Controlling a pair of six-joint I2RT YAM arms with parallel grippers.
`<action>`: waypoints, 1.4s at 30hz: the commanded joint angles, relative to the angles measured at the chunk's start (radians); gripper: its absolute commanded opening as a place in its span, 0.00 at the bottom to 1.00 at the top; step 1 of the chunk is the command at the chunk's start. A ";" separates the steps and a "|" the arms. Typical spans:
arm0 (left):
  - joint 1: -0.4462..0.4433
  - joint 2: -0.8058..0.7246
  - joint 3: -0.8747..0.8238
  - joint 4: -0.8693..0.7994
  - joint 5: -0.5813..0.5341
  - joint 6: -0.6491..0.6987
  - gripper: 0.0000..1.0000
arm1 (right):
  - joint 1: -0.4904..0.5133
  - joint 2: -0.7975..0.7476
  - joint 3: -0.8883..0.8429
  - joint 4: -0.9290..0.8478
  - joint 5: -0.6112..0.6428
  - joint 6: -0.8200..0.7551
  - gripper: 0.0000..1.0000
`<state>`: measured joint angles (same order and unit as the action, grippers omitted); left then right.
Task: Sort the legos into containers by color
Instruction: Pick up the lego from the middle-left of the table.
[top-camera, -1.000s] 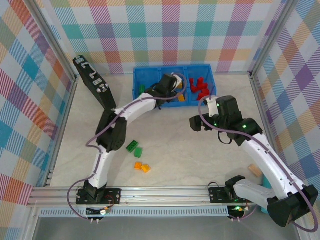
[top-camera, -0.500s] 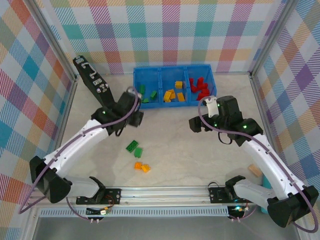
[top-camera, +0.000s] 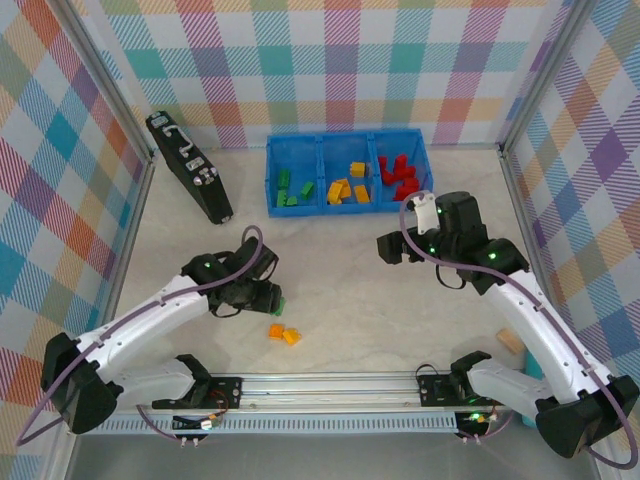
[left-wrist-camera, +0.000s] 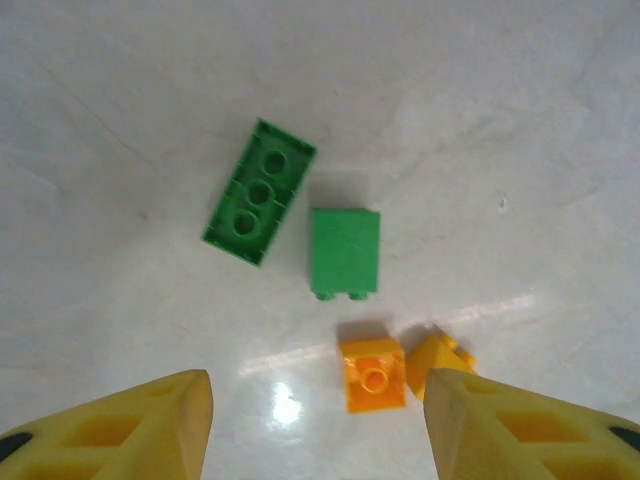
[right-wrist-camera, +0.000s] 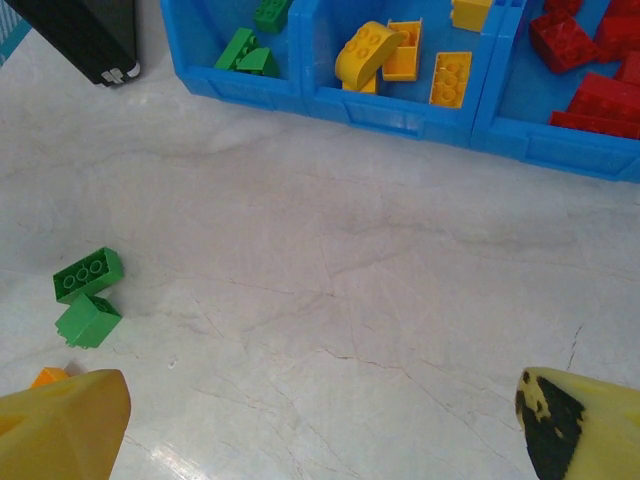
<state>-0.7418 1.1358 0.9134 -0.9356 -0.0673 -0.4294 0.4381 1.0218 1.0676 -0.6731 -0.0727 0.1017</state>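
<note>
The robot's left gripper goes down next, fingers open, onto the smaller green brick (left-wrist-camera: 345, 250) beside the long upside-down one, because the smaller brick lies on the table below those fingers.
My left gripper (top-camera: 266, 296) hangs open just above the loose legos near the table's front. In its wrist view a long green brick (left-wrist-camera: 258, 191) lies upside down beside a smaller green brick (left-wrist-camera: 345, 250). Two orange bricks (left-wrist-camera: 373, 373) (left-wrist-camera: 440, 352) lie between the yellow fingers (left-wrist-camera: 180, 420). The blue bin (top-camera: 345, 208) holds green legos (top-camera: 290, 190) on the left, yellow ones (top-camera: 348, 185) in the middle and red ones (top-camera: 398, 175) on the right. My right gripper (top-camera: 392, 247) hovers open and empty over bare table in front of the bin (right-wrist-camera: 400, 110).
A black flat case (top-camera: 188, 165) leans at the back left, beside the bin. A tan wooden block (top-camera: 511, 340) lies at the right edge by the right arm. Aluminium frame rails and checked walls enclose the table.
The left arm has pulled back from the bin's middle compartment, swung to the front and come down over the loose green and orange legos. The right arm has stayed put.
</note>
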 joint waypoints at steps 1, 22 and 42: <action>-0.044 0.019 -0.048 0.050 0.032 -0.123 0.58 | -0.002 -0.014 0.000 0.022 -0.013 0.025 0.99; -0.081 0.272 -0.075 0.231 -0.109 -0.139 0.61 | -0.002 -0.034 -0.038 0.029 -0.015 0.047 0.99; -0.081 0.447 -0.024 0.306 -0.097 -0.098 0.47 | -0.002 -0.056 -0.051 0.027 0.024 0.010 0.99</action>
<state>-0.8112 1.5711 0.8677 -0.6464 -0.1764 -0.5343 0.4381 0.9894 1.0264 -0.6624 -0.0635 0.1284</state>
